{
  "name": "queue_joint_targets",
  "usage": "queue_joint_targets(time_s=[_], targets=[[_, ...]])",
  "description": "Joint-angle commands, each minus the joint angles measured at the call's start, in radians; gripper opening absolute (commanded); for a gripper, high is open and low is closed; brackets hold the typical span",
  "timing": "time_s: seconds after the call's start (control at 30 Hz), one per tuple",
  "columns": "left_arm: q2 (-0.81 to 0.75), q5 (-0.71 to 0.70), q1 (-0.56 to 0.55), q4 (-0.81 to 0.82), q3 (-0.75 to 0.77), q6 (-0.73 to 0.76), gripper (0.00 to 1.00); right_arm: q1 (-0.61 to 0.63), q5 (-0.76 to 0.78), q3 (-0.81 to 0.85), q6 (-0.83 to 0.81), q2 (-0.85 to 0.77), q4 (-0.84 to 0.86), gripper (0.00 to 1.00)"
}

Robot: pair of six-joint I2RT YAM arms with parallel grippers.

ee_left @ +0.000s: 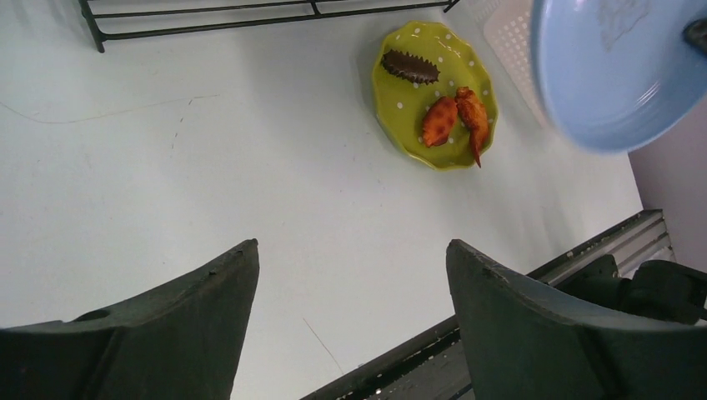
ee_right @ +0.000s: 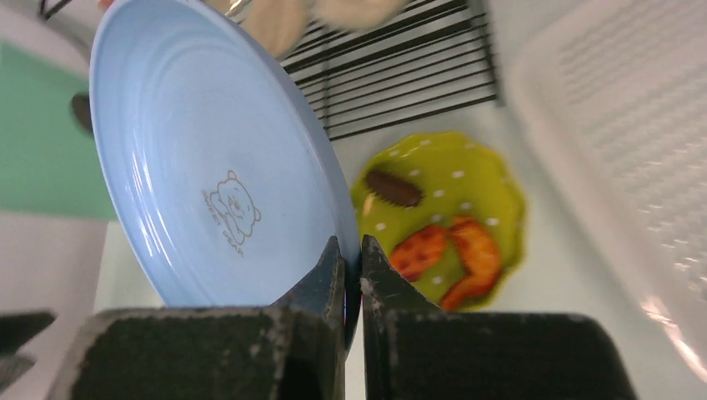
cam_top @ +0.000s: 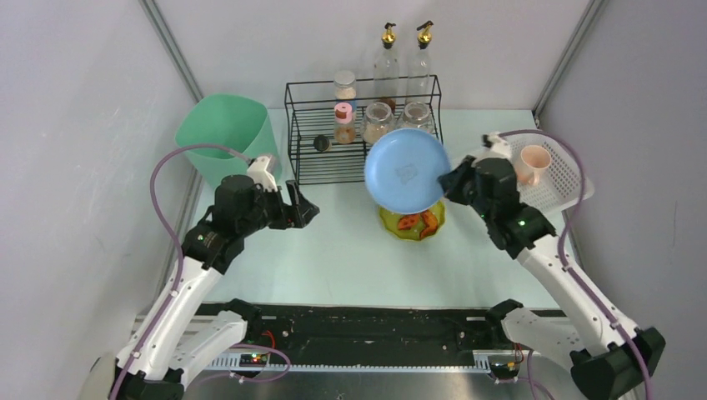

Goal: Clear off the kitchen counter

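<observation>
Next, my right gripper moves to the right in the top view, then lowers the blue plate into the white slatted basket [cam_top: 554,183] [ee_right: 640,158], where there is room beside the pink cup.
My right gripper [cam_top: 450,182] is shut on the rim of a light blue plate [cam_top: 406,173], which it holds tilted on edge above the kitchen counter [cam_top: 333,258]. In the right wrist view the fingertips [ee_right: 333,258] pinch the blue plate [ee_right: 208,167] at its lower edge. Below it a green dotted plate [cam_top: 413,223] with fried pieces and a dark piece rests on the counter. My left gripper [cam_top: 304,212] hovers over the counter's left part, open and with nothing between its fingers [ee_left: 208,292]. The green plate [ee_left: 433,96] lies far ahead of it, and the blue plate [ee_left: 617,75] shows at upper right.
A mint green bin [cam_top: 223,133] stands at the back left. A black wire rack [cam_top: 333,158] with jars and glasses stands at the back centre, two oil bottles [cam_top: 404,58] behind it. A white slatted basket [cam_top: 563,175] at the right holds a pink cup [cam_top: 531,164].
</observation>
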Motion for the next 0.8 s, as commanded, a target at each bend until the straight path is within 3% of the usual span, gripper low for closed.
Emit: queue_joint_targets(time_s=[0.0,0.1,0.3,0.77], targets=[[-0.028,-0.011,-0.002,-0.009,-0.011,0.050,0.92,-0.176,-0.037,0.007,-0.030,-0.072,-0.090,0.00],[-0.026,-0.019,-0.002,-0.010,-0.025,0.062,0.99,-0.299,-0.058,-0.004,-0.031,-0.100,-0.138,0.00],[-0.046,-0.021,-0.001,-0.008,-0.047,0.062,1.00,-0.539,-0.073,-0.062,0.013,-0.109,-0.137,0.00],[-0.081,0.001,-0.001,-0.009,-0.078,0.059,1.00,-0.808,-0.089,-0.103,0.078,0.082,-0.047,0.00]])
